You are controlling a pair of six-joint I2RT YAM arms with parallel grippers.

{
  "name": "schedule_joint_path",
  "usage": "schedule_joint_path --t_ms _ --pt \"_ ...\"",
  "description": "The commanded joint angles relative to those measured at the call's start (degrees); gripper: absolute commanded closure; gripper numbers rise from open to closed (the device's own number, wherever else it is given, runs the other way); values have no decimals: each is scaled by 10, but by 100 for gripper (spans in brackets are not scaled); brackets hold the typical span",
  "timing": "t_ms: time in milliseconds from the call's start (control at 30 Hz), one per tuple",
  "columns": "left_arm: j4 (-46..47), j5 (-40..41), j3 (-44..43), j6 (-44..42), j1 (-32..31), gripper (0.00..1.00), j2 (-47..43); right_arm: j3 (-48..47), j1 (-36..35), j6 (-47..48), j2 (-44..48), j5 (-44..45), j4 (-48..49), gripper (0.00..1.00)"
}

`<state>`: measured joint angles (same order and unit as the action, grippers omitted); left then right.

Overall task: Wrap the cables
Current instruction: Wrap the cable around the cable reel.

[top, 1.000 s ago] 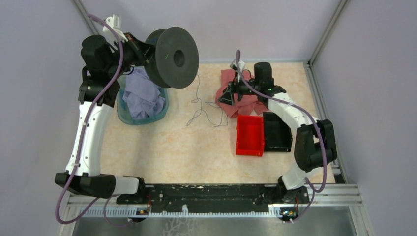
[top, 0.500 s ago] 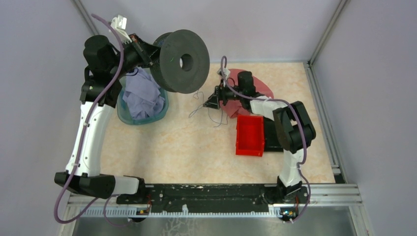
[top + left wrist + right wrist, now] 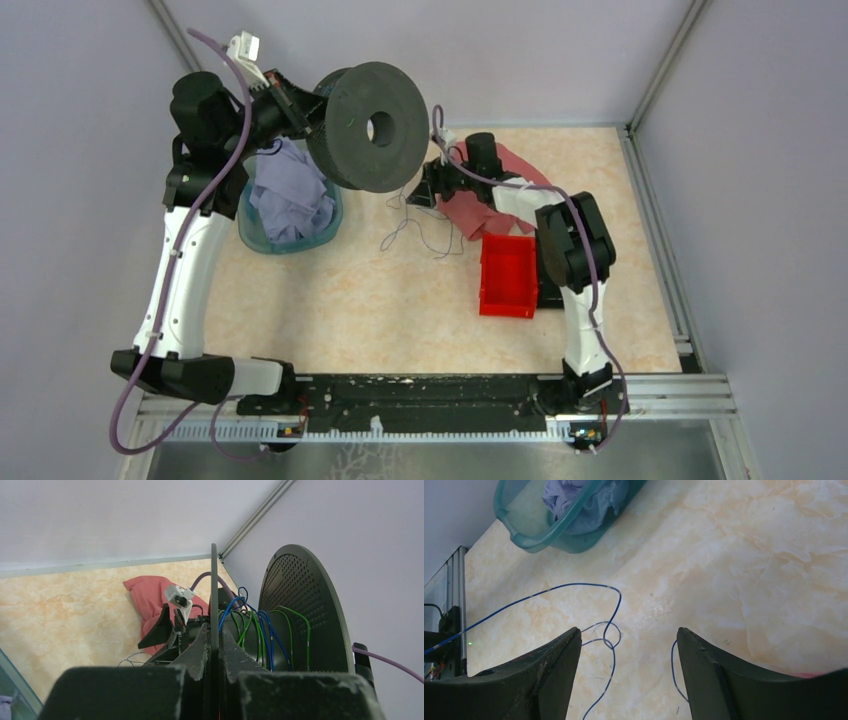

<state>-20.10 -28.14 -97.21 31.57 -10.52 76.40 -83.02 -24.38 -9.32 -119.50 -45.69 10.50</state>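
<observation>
The part of the blue wire (image 3: 405,207) (image 3: 613,655) beside its small loop shows between my open fingers. My right gripper should next move down and slightly back onto that part.
The cables (image 3: 402,228) lie in loose thin loops on the table between the basket and the red bin. In the right wrist view one shows as a fine blue wire (image 3: 613,655) curling on the marble top. My right gripper (image 3: 628,630) hangs open just above those loops, nothing between its fingers; from above it (image 3: 421,190) sits at the loops' far end. My left gripper (image 3: 214,629) is shut on the thin flange of a large black spool (image 3: 370,125), held up in the air. Blue and green wire (image 3: 260,630) is wound on the spool's core.
A teal basket (image 3: 245,228) with lilac cloth stands at the left. A red cloth (image 3: 470,212) lies under the right arm's wrist. A red bin (image 3: 507,275) sits near it, with a black bin (image 3: 552,296) to its right. Metal frame posts edge the table.
My right arm has swung left off the red cloth to hang over the cable loops. The spool has tilted and shifted a little to the right in my left gripper.
</observation>
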Motion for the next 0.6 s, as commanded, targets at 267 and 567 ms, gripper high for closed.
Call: schedule_joint_path --t_ms 267,567 --pt "52 -5 -3 12 -2 100 -11 -94 -27 24 -65 -20 -48 38" --pt "54 13 10 6 -2 100 -12 -101 -35 -2 -78 -40 -32 66"
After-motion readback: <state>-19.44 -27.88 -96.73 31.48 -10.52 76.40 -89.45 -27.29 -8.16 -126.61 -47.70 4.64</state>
